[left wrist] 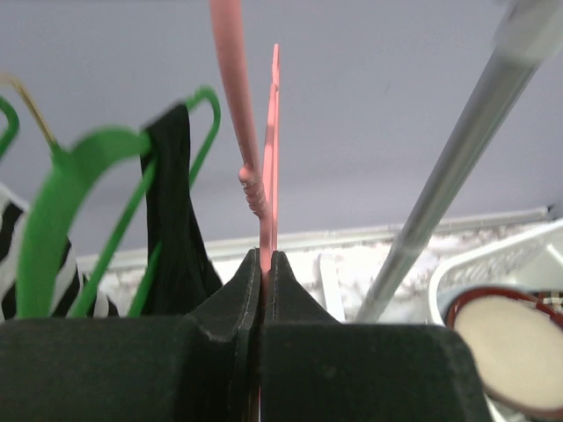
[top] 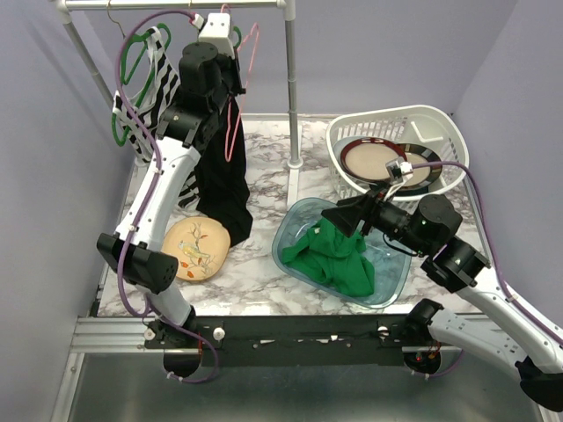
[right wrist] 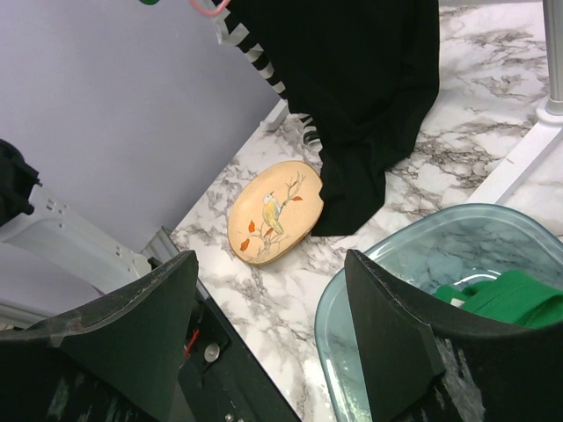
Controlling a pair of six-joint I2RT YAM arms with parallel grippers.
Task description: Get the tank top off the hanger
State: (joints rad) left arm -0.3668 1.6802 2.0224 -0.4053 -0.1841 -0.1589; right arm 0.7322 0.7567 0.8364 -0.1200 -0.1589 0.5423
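Note:
The pink hanger is hanging close beside the tank top's black strap. My left gripper will slide toward the rack's pole next and let go of the pink hanger on that side.
A black tank top hangs from the rack down to the marble table, against a pink wire hanger. My left gripper is raised to the rack and shut on the pink hanger. In the left wrist view the gripper pinches the pink wire, and a black strap hangs to its left beside a green hanger wire. My right gripper is open and empty, low over the glass bowl. In the right wrist view the gripper faces the tank top's hem.
A glass bowl holds a green cloth. A bird-painted wooden plate lies front left. Green hangers with a zebra-striped garment hang at left. The rack's pole stands mid-table. A white basket holds plates.

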